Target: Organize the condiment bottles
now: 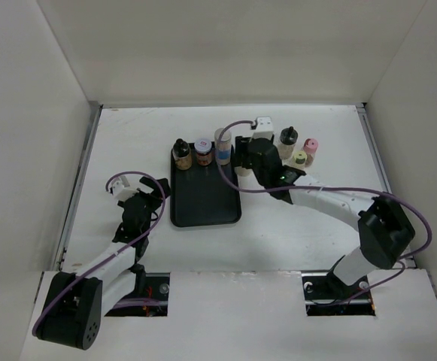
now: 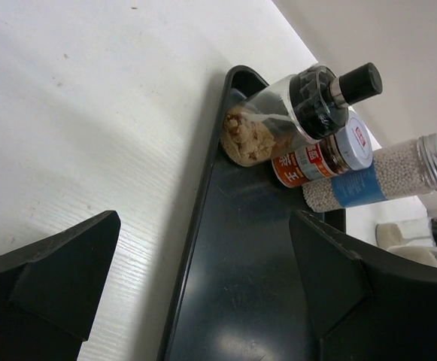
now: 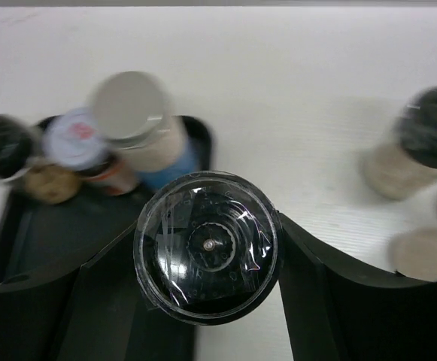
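Observation:
The bare tray bottom before the tan-filled bottle lies below my right gripper, to its left in the top view, so it should cross over, lower and release.
Three condiment bottles stand along the far edge of the black tray (image 1: pixel 203 203): a black-capped one with tan contents (image 1: pixel 181 150) (image 2: pixel 278 120), a red-labelled jar (image 1: pixel 203 151) (image 2: pixel 316 158), and a tall blue-labelled one (image 1: pixel 223 146) (image 2: pixel 368 180). Just right of the tray's far corner, my right gripper (image 1: pixel 242 159) (image 3: pixel 207 235) is shut on a bottle with a clear-covered black grinder cap (image 3: pixel 207 244), a finger pressed on each side. More bottles stand on the table to the right: black-capped (image 1: pixel 287 141), pink-capped (image 1: pixel 311 147) and pale-yellow-capped (image 1: pixel 299 158). My left gripper (image 1: pixel 156 188) (image 2: pixel 203 226) hangs open over the tray's left edge, holding nothing.
White walls enclose the table on the left, back and right. The near part of the tray holds no bottles. The right arm (image 1: pixel 331 203) reaches across the table from the near right, with a purple cable looping above it.

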